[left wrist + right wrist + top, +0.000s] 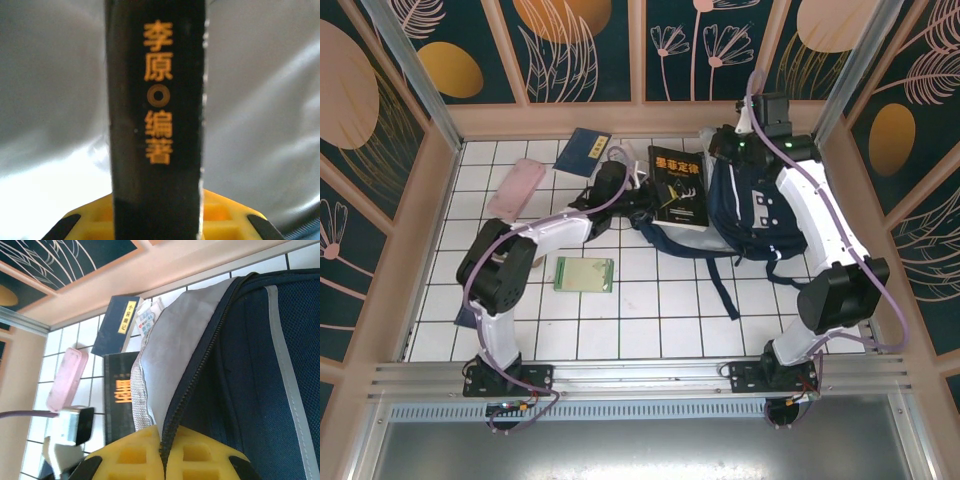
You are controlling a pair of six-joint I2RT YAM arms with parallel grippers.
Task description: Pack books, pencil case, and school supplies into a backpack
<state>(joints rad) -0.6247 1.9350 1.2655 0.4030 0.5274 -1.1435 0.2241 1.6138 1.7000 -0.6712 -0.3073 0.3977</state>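
Observation:
The left gripper should next push toward the backpack's raised flap and release the black book inside, since the backpack's grey-lined opening (250, 110) is straight ahead of the gripper's fingers.
The black book (678, 186) with gold lettering is pinched at its left edge by my left gripper (628, 192), which is shut on it. The book sits tilted at the mouth of the navy backpack (752, 215). In the left wrist view its spine (157, 100) stands between the yellow fingers (220, 210), with grey lining behind. My right gripper (170, 440) is shut on the backpack's zipper edge (187, 390) and holds the opening up. A pink pencil case (516, 187), a navy booklet (583, 152), a pale green notepad (584, 273) and a clear packet (146, 322) lie on the tiles.
The white tiled table (650, 320) is fenced by wooden walls (620, 115) at the back and sides. Dark backpack straps (723, 290) trail toward the front. A dark blue flat thing (464, 316) lies at the left, partly under the left arm.

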